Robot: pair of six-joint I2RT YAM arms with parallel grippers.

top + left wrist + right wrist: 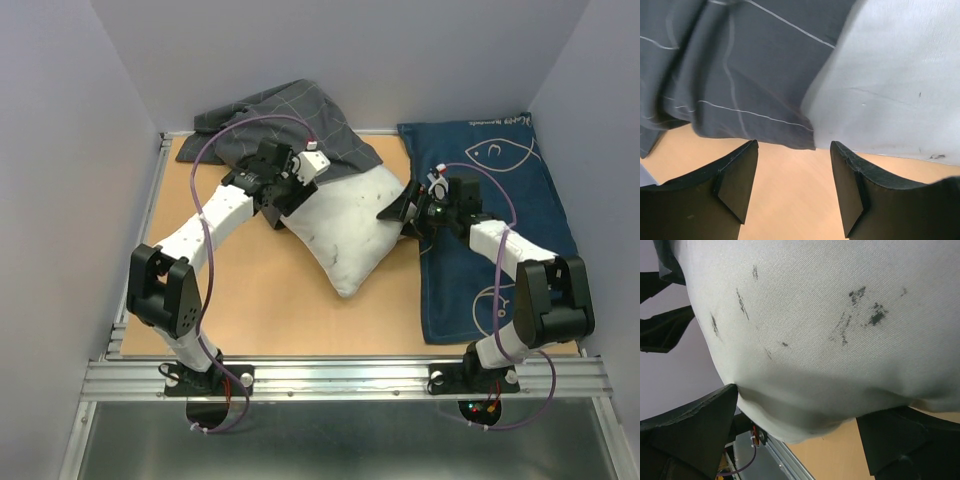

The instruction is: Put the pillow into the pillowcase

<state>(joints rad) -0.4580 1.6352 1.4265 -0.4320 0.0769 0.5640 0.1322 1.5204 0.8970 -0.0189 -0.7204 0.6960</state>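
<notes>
I should next move my left gripper over the pillowcase's corner beside the pillow and close on the pillowcase's fold there, since the gripper's open fingers are still above bare wood.
The white pillow (pixel 345 228) lies in the middle of the table, its far end overlapped by the dark grey grid-lined pillowcase (pixel 290 120). My left gripper (pixel 296 190) hovers at the seam where the two meet. In the left wrist view, this gripper (pixel 794 146) is open over bare wood, with the pillowcase (pixel 740 65) and the pillow (pixel 895 85) just beyond its tips. My right gripper (pixel 398 212) sits at the pillow's right edge. In the right wrist view, its jaws (pixel 797 407) stand wide open and the pillow's (pixel 815 330) bulging edge rests between them, touching the left finger (pixel 715 410).
A navy cloth with white fish drawings (pixel 500 200) covers the table's right side, under the right arm. Grey walls close in the back and both sides. A metal rail (pixel 340 378) runs along the near edge by the arm bases.
</notes>
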